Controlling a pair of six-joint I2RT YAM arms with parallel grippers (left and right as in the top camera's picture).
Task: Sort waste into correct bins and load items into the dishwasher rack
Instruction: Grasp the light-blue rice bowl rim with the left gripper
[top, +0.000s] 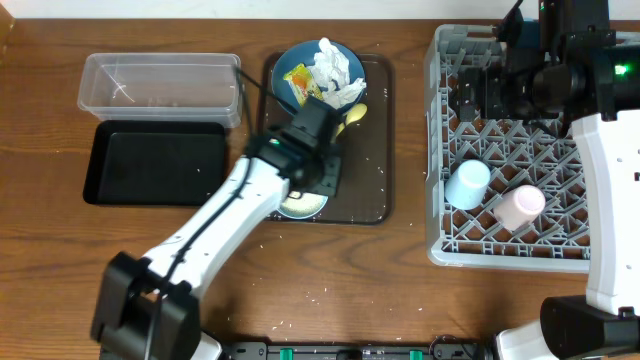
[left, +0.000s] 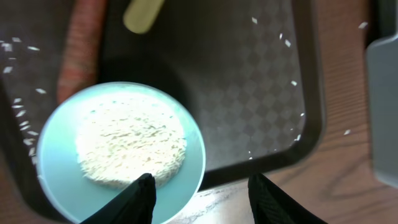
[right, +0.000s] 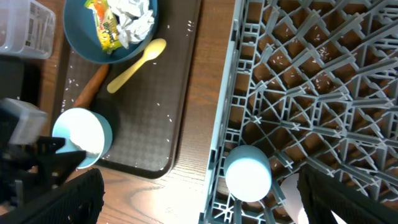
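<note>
The light-blue bowl's rim (top: 325, 204) (left: 198, 179) on the rack side has a part below my left gripper, between its two fingers, so my left gripper will lower onto that part next with its fingers open.
A light-blue bowl (left: 118, 149) holding loose white rice (left: 130, 140) sits at the front of the brown serving tray (top: 375, 150). My left gripper (left: 202, 199) is open, one finger over the bowl's rim and the other outside it. The thin orange carrot piece (left: 81, 50) and the yellow spoon (right: 137, 65) lie beside it. The large blue bowl (top: 318, 72) holds the crumpled tissue (right: 134, 18) and the yellow-green wrapper (right: 106, 22). The blue-inside cup (top: 468, 184) and the pink-inside cup (top: 520, 206) lie in the grey rack (top: 510, 120). My right gripper (right: 199, 205) is open and empty above the rack's left edge.
The clear tub (top: 160, 85) and the black tray (top: 155, 160) stand left of the serving tray. Loose rice grains are scattered on the serving tray and on the wooden table in front of it. A rack corner (left: 385, 112) shows in the left wrist view.
</note>
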